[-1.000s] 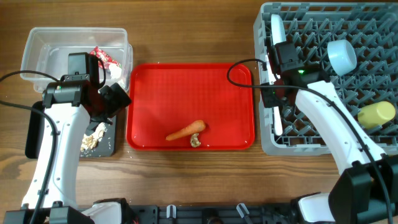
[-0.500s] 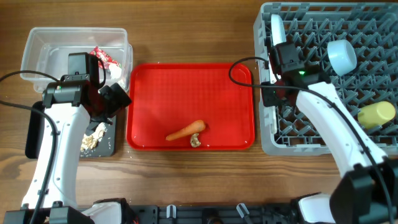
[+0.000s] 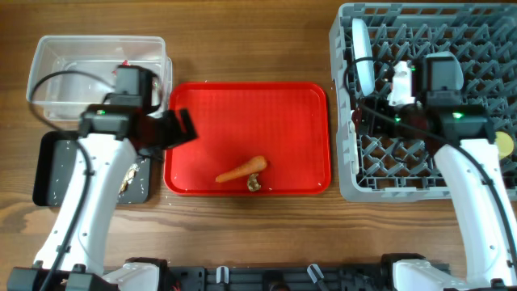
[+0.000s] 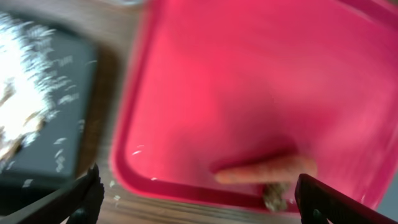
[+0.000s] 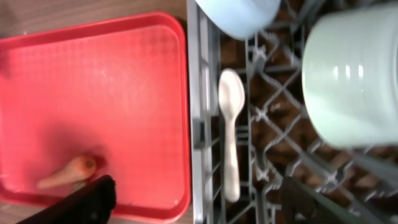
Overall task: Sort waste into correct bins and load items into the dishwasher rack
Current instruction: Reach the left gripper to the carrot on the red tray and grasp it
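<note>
The carrot points from finger to finger, so my left gripper needs to swing over to the right in the overhead view next, turn and go down onto the middle of the carrot.
An orange carrot lies on the red tray with a beige scrap beside it. In the left wrist view the carrot and scrap are blurred. My left gripper hangs open over the tray's left edge, its fingers wide apart and empty. The white spoon lies in the grey dishwasher rack near its left wall. My right gripper stands open above it, holding nothing. A light blue plate stands in the rack, and a bowl sits to the right.
The clear tub stands at the back left, with the black tray in front of it holding beige scraps. A yellow cup shows at the rack's right edge. Wooden tabletop surrounds everything.
My right gripper has opened and let go of the spoon, which now rests in the rack; the arm shifted right. My left arm swung right from the black tray to the red tray's edge.
</note>
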Robot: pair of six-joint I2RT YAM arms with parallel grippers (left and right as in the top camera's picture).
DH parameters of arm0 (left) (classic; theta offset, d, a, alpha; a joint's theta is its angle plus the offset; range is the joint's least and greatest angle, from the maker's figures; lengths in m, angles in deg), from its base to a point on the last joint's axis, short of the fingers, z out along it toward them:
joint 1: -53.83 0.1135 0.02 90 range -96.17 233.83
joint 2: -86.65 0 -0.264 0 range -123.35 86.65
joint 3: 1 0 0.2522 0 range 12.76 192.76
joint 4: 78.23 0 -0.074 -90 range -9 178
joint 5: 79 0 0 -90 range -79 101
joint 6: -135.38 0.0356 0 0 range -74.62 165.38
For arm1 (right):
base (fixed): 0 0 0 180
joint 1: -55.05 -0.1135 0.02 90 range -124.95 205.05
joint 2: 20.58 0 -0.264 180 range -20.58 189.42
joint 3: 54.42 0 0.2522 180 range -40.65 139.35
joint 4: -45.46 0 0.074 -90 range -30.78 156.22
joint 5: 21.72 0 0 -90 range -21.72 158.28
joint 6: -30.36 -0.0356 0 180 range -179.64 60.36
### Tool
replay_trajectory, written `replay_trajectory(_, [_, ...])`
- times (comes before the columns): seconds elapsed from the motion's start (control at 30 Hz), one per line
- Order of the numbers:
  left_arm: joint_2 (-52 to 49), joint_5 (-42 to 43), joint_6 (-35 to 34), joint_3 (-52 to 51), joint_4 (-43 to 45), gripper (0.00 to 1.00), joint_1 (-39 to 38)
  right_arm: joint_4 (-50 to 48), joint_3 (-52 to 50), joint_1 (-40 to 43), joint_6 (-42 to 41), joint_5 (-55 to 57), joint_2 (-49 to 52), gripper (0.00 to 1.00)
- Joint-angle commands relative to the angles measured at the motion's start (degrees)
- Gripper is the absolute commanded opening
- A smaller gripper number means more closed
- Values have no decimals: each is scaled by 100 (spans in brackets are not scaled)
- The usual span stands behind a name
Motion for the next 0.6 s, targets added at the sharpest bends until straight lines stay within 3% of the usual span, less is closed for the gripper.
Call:
replay_trajectory(0.0, [-7,162,813,26,140,100,-859,232,50,385,17,-654,-48,92])
replay_trajectory(0.23, [-826,-107,1272,26,236,100,-2026,671,50,855,284,-94,-48,99])
replay_trajectory(0.37, [-1471,-546,1276,26,280,100,-2218,693,50,855,291,15,-48,99])
replay_trajectory(0.57, [-2352,-549,1360,26,302,94,-2236,682,50,855,286,81,-48,99])
